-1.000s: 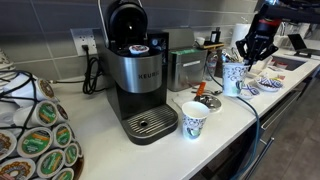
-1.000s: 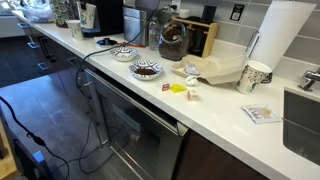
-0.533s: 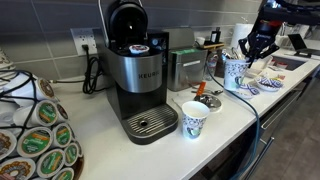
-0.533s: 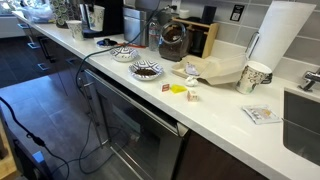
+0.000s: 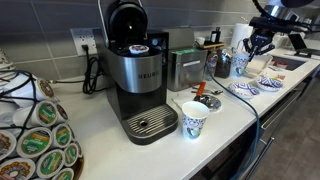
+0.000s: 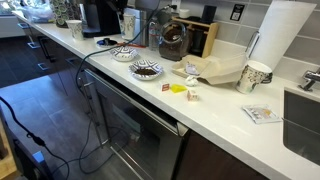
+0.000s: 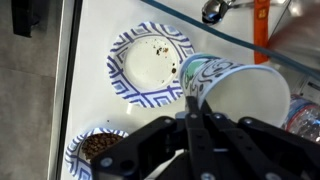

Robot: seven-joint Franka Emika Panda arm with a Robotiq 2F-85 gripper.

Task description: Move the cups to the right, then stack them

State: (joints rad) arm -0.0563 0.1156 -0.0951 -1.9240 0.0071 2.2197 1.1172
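The held cup needs to go down onto the counter next, and the robot's gripper should lower it between the water bottle and the nearest patterned bowl before letting go, as it is still up in the air.
My gripper (image 5: 253,48) is shut on the rim wall of a white paper cup with teal print (image 5: 240,64). It holds the cup off the counter, above the patterned bowls. In the wrist view my gripper (image 7: 194,100) has one finger inside and one outside the cup (image 7: 240,95), whose open mouth faces the camera. The held cup also shows in an exterior view (image 6: 129,21). A second cup (image 5: 194,119) stands upright on the counter in front of the coffee machine (image 5: 138,75). A similar patterned cup (image 6: 257,76) stands by the paper towel roll (image 6: 283,35).
Under the held cup are an empty blue-patterned bowl (image 7: 150,65) and one with brown contents (image 7: 97,150). Both show in an exterior view (image 6: 124,53) (image 6: 146,69). A pod carousel (image 5: 35,130) stands at the near left. A sink (image 6: 305,120) lies at the counter's end.
The gripper has carried the held cup sideways and slightly downward, away from the coffee machine. The cup by the coffee machine has not moved.
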